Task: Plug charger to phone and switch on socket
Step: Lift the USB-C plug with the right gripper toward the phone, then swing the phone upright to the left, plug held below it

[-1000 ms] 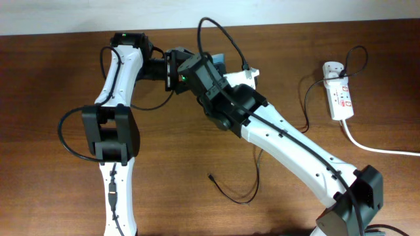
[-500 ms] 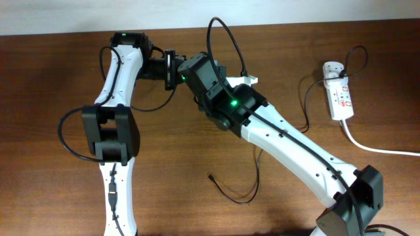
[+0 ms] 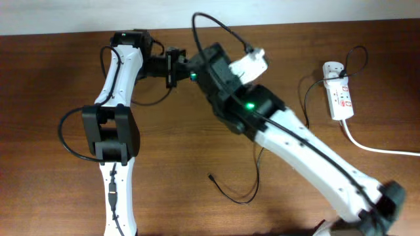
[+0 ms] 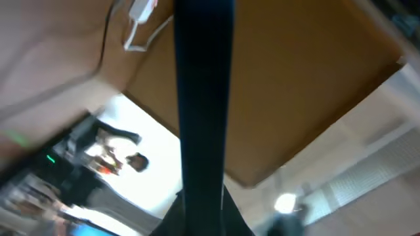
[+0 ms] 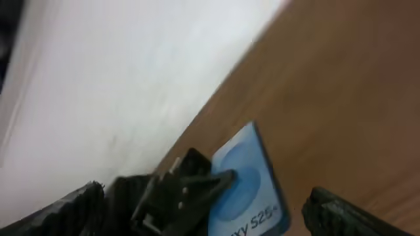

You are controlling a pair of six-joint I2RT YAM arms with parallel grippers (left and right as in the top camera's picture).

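Note:
The charger's plug tip [image 3: 211, 177] lies free on the tabletop, so my right gripper will next move back from the phone and go down onto it.
The phone [image 5: 248, 178] shows its blue screen in the right wrist view, held up off the wooden table. My left gripper [image 3: 172, 67] is shut on it; one black finger [image 5: 197, 187] presses on the screen. Seen from the left wrist, the phone [image 4: 203, 98] is a dark edge-on slab rising from between the jaws of the left gripper [image 4: 203, 213]. My right gripper [image 5: 210, 219] stands open, its fingers wide on either side of the phone and not touching it. The charger [image 3: 231, 195] lies loose on the table, its plug tip [image 3: 210, 176] free. The socket [image 3: 340, 98] lies at the far right.
A thick white cord [image 3: 377, 149] runs from the socket off the right edge. The right arm [image 3: 295, 147] crosses the table diagonally above the charger cable. A pale wall [image 3: 295, 10] borders the table's back edge, close behind both grippers.
My left gripper has shut on the phone. My right gripper has opened and let go of it, and its wrist has swung up and to the right.

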